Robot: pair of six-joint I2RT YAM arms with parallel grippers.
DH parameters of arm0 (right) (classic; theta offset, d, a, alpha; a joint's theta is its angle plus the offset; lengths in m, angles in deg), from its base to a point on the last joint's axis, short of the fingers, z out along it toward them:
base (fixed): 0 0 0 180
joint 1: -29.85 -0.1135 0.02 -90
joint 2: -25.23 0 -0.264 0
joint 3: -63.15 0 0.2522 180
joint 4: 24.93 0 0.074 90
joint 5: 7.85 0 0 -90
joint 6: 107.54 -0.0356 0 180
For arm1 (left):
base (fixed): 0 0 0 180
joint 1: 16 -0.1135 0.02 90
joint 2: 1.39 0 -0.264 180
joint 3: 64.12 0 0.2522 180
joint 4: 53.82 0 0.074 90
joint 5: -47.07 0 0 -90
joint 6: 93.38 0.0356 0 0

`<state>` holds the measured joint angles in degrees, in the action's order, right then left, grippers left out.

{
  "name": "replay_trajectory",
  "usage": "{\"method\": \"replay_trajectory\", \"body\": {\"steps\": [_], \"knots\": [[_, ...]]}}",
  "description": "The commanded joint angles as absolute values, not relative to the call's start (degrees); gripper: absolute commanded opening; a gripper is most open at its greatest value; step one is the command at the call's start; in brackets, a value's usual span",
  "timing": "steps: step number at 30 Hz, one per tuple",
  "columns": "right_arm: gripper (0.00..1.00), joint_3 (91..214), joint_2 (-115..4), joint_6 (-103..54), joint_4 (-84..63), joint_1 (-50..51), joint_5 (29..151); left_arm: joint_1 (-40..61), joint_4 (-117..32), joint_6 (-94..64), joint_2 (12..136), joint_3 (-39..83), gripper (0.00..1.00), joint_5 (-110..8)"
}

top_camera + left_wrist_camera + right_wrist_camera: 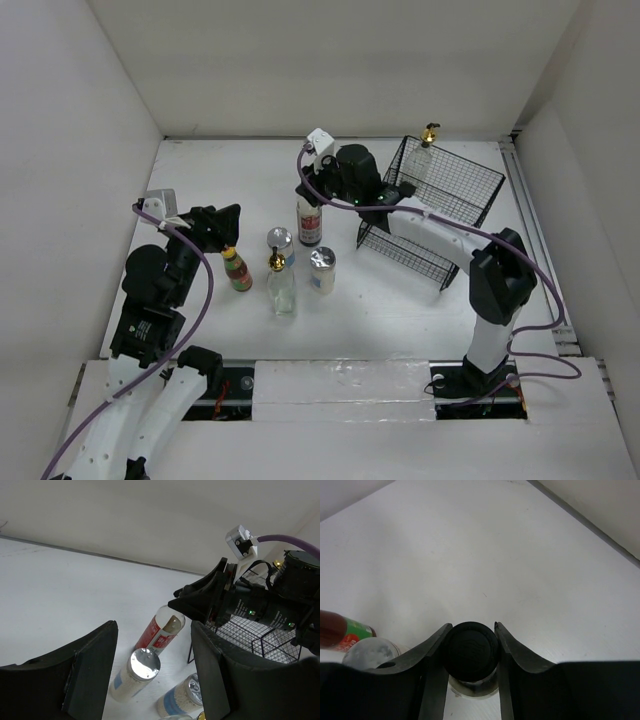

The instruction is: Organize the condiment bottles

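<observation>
My right gripper needs to lift and carry the red-white labelled bottle over the basket's free bottom, which lies to the gripper's right in the top view, then lower and release.
My right gripper point(311, 199) is shut on the black cap point(471, 650) of the red-white labelled bottle point(310, 226), which stands on the table; in the right wrist view point(471, 626) both fingers press the cap's sides. My left gripper point(230, 228) is open and empty, just above the orange-capped sauce bottle point(237, 268). Two silver-lidded jars point(279, 241) point(322, 268) and a clear gold-spout bottle point(281, 286) stand in the middle. The second gold-spout bottle point(425, 152) stands in the basket. The left wrist view point(153, 628) shows the labelled bottle point(161, 632) and both jars point(136, 674) point(181, 698).
The black wire basket point(452, 215) sits at the right rear, close behind my right arm; it also shows in the left wrist view point(252, 635). White walls enclose the table on the left, back and right. The sauce bottle point(342, 631) shows at the left of the right wrist view.
</observation>
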<state>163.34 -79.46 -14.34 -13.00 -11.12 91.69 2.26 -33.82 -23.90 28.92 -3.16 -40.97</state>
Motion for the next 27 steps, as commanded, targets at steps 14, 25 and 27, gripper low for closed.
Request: {"method": "replay_trajectory", "body": {"steps": [14,25,27], "knots": [[0.14,181.06,-65.14,-24.04,-23.92,-6.1,95.95,2.02,-36.19,-24.04,28.41,-3.69,0.56,-41.17],[0.18,177.45,-47.47,-25.89,-15.23,7.51,92.08,2.02,-36.19,-24.04,28.94,-3.69,0.56,-41.7],[0.18,177.46,-45.1,-25.89,-13.64,8.84,92.08,2.02,-36.19,-24.04,28.94,-3.69,0.56,-41.7]]}}
